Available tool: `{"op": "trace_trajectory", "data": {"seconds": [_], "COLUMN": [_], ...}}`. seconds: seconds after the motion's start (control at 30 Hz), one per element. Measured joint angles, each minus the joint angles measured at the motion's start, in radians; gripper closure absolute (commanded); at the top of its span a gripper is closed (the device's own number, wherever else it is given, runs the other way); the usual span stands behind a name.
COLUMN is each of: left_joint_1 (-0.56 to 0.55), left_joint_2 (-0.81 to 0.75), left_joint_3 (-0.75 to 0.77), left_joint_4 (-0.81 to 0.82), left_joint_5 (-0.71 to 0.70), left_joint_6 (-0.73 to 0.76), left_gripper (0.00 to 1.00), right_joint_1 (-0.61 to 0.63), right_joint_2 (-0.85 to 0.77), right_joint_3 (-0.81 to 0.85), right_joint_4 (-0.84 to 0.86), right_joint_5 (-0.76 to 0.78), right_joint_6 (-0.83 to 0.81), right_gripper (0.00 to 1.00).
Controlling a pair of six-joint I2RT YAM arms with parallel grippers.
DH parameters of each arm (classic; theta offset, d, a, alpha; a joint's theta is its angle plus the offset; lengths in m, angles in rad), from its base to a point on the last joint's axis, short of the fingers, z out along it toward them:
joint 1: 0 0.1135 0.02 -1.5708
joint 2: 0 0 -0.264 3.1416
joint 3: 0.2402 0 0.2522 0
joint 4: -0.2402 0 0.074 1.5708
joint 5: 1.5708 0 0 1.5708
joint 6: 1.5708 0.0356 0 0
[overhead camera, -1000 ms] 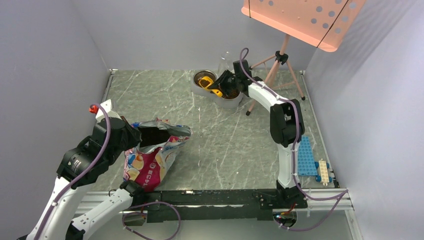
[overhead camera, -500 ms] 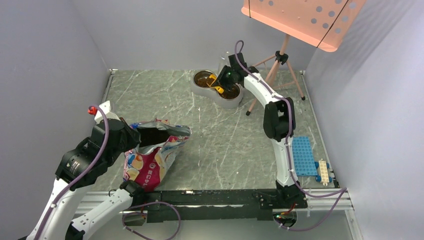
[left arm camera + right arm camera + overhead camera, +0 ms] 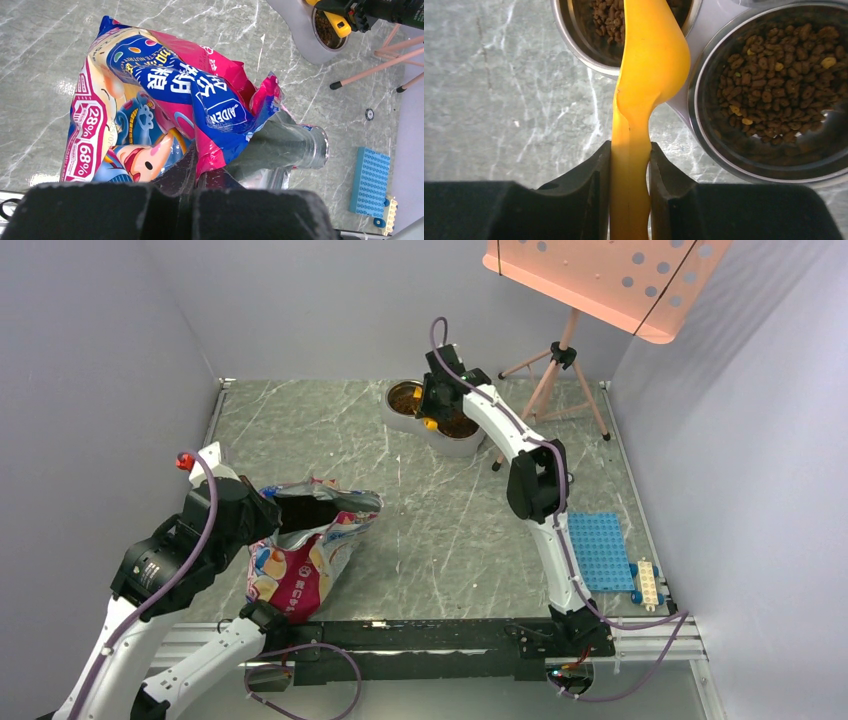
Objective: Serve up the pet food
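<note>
Both bowls hold food, so I should next move the scoop in my right gripper back from the feeder (image 3: pixel 447 443) and down to the bare tabletop by the blue plate and let go of it.
The pet food (image 3: pixel 774 85) fills the right bowl of a grey double feeder (image 3: pixel 447 443). More pet food (image 3: pixel 606 17) lies in its left bowl. My right gripper (image 3: pixel 630 165) is shut on the handle of a yellow scoop (image 3: pixel 651 65). The scoop's rounded back faces the wrist camera, over the gap between the bowls. From above, the right gripper (image 3: pixel 432 400) hovers over the feeder at the back of the table. My left gripper (image 3: pixel 200 172) is shut on the edge of the printed bag (image 3: pixel 165 100). The bag's silver mouth (image 3: pixel 295 145) gapes open.
A tripod (image 3: pixel 548 375) carrying a pink perforated board (image 3: pixel 600 280) stands just right of the feeder, its legs close to my right arm. A blue studded plate (image 3: pixel 598 552) and a small white brick toy (image 3: pixel 648 585) lie at the right front.
My right arm has swung left over the feeder and the scoop has turned with it. The left arm and the bag have not moved.
</note>
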Motion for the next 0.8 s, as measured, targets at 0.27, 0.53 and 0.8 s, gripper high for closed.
{"op": "trace_trajectory", "data": {"seconds": [0.27, 0.53, 0.8], "left_joint_1": [0.000, 0.000, 0.000], "left_joint_2": [-0.013, -0.034, -0.033], "left_joint_3": [-0.001, -0.016, -0.016], "left_joint_4": [-0.016, -0.021, -0.028], "left_joint_5": [0.001, 0.001, 0.001], "left_joint_6": [-0.017, -0.034, -0.048], "left_gripper": [1.00, 1.00, 1.00], "right_joint_1": [0.066, 0.153, 0.180], "right_joint_2": [0.065, 0.087, 0.088], "right_joint_3": [0.121, 0.137, 0.147], "right_joint_4": [-0.082, -0.093, -0.105], "right_joint_5": [0.192, 0.397, 0.493], "right_joint_6": [-0.183, -0.386, -0.478], "right_gripper": [1.00, 1.00, 1.00]}}
